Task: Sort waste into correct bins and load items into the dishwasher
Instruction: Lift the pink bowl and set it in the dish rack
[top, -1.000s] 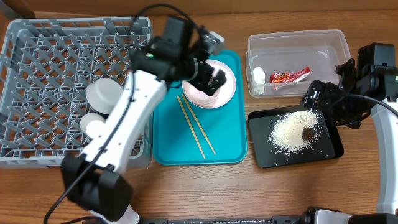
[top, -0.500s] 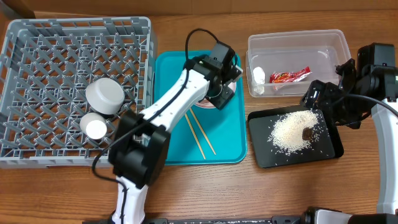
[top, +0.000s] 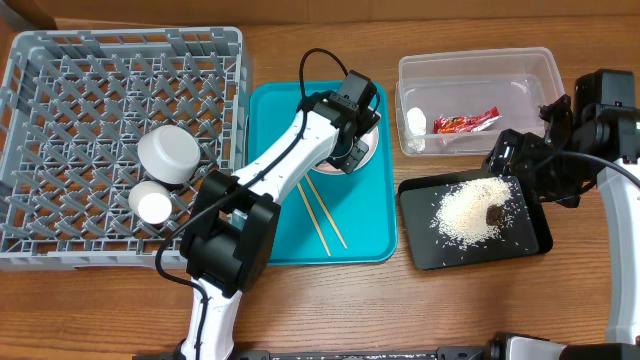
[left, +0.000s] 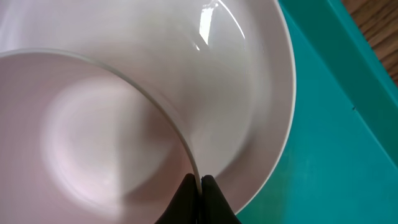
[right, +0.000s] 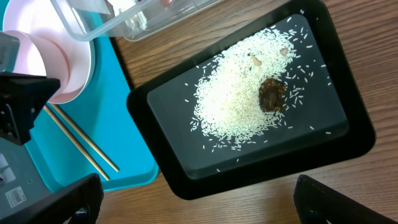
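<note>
The rack's slots beyond the grey-white bowl (top: 168, 153) are empty, so the robot's left gripper will rise off the plate (left: 261, 93) next, swing over those slots, tilt the dish and lower it.
My left gripper (left: 200, 184) is shut on the rim of the small pink dish (left: 93, 137), which rests in the white plate (left: 261, 93) on the teal tray (top: 270, 240). Two chopsticks (top: 318, 215) lie on that tray. The grey dish rack (top: 90, 80) holds a grey-white bowl (top: 168, 153) and a white cup (top: 152, 203). The clear tub (top: 520, 65) contains the red wrapper (top: 465, 122) and a white scrap (top: 416, 122). Rice (right: 239, 99) and a brown lump (right: 272, 94) lie in the black tray (right: 161, 155). My right gripper (right: 205, 204) hangs open above that tray's edge.
The rack fills the table's left side and the teal tray sits in the middle. Both bins stand to the right. My left arm (top: 250, 200) stretches diagonally across the teal tray's left half. Bare wood runs along the front edge.
My left arm came down onto the plate and its jaws closed on the pink dish's rim. The right arm stayed still.
</note>
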